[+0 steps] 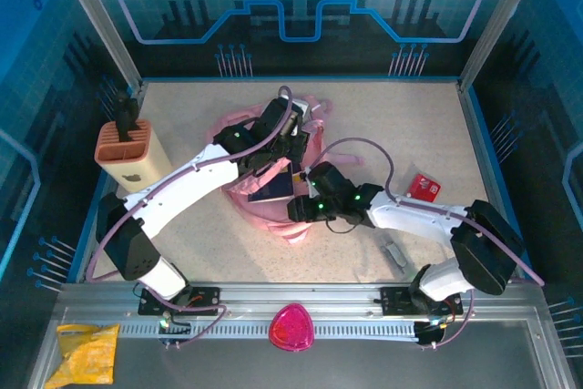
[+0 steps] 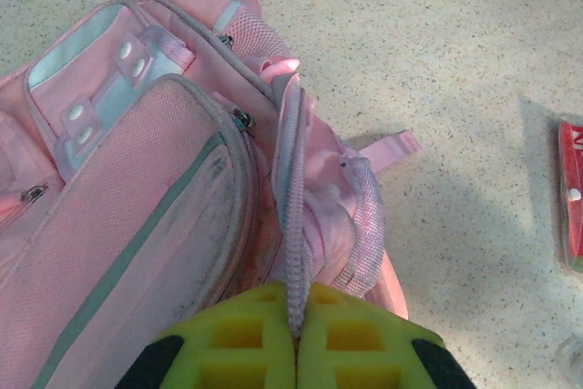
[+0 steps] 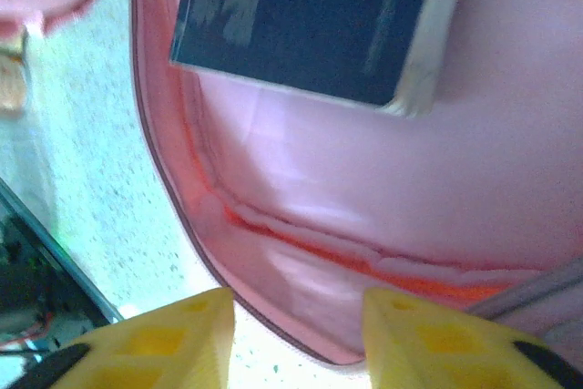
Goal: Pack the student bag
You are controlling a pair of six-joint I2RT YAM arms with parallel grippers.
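Note:
My left gripper moves back and down over the bag's opening (image 1: 267, 206) next and releases the bag's zipper edge, as the opening lies below and back from the gripper.
The student bag (image 1: 264, 166) is a big soft pink backpack lying in the middle of the table. In the left wrist view the student bag (image 2: 155, 189) shows its front pockets and zippers. My left gripper (image 2: 296, 321) is shut on a lilac zipper band at the bag's edge and holds it up; from above, the left gripper (image 1: 287, 129) is over the bag's far side. My right gripper (image 3: 296, 339) stands open at the bag's mouth, and the rim of the bag's pink lining (image 3: 301, 252) lies between its fingers without being pinched. A dark blue book (image 3: 310, 15) lies inside the bag.
A tan slotted holder (image 1: 132, 152) stands at the left. A red packet (image 1: 422, 187) and a small grey item (image 1: 394, 250) lie to the right of the bag. A magenta rounded triangle (image 1: 291, 325) and a yellow packet (image 1: 86, 353) rest on the near rail.

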